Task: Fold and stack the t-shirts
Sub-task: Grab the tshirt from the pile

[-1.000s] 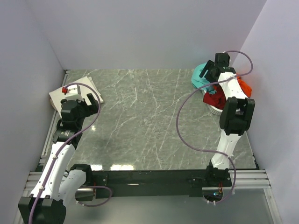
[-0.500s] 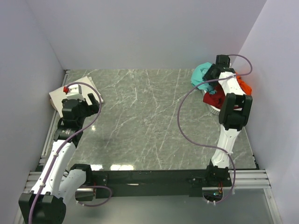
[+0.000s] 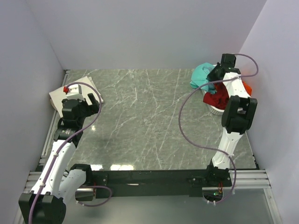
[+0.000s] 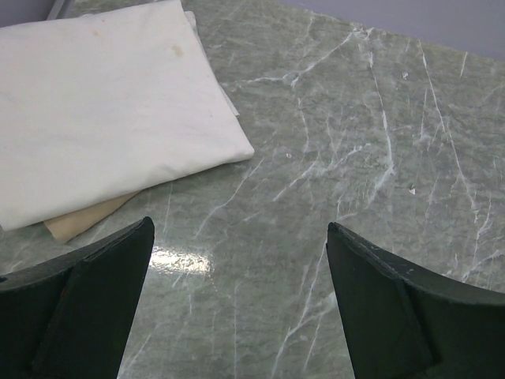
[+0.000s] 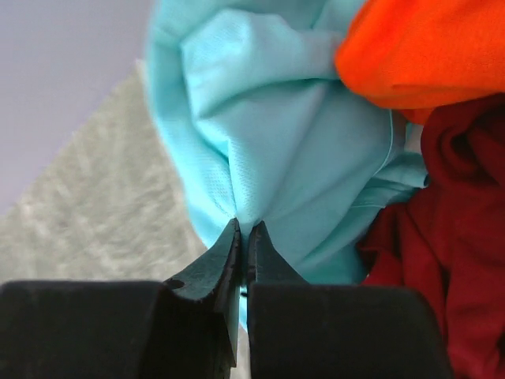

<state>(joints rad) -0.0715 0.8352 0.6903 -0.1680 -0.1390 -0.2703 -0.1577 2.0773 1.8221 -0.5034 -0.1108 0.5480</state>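
The bare middle of the tabletop is clear, so my right gripper next needs to lift the teal t-shirt from the basket, carry it back and up and release it high above the table to drop there.
A crumpled teal t-shirt hangs over the edge of the basket at the far right. My right gripper is shut on a pinched fold of it. An orange t-shirt and a dark red t-shirt lie bunched beside it. A folded cream t-shirt lies flat at the far left. My left gripper hovers open just near of the cream shirt, with only bare table between its fingers.
The white lattice basket stands against the right wall under the heaped shirts. A tan folded cloth peeks out below the cream one. Grey marble tabletop spans the middle. Walls close in left, back and right.
My right gripper has closed from wide open onto the teal shirt and shifted slightly right over the basket. The left arm has barely moved.
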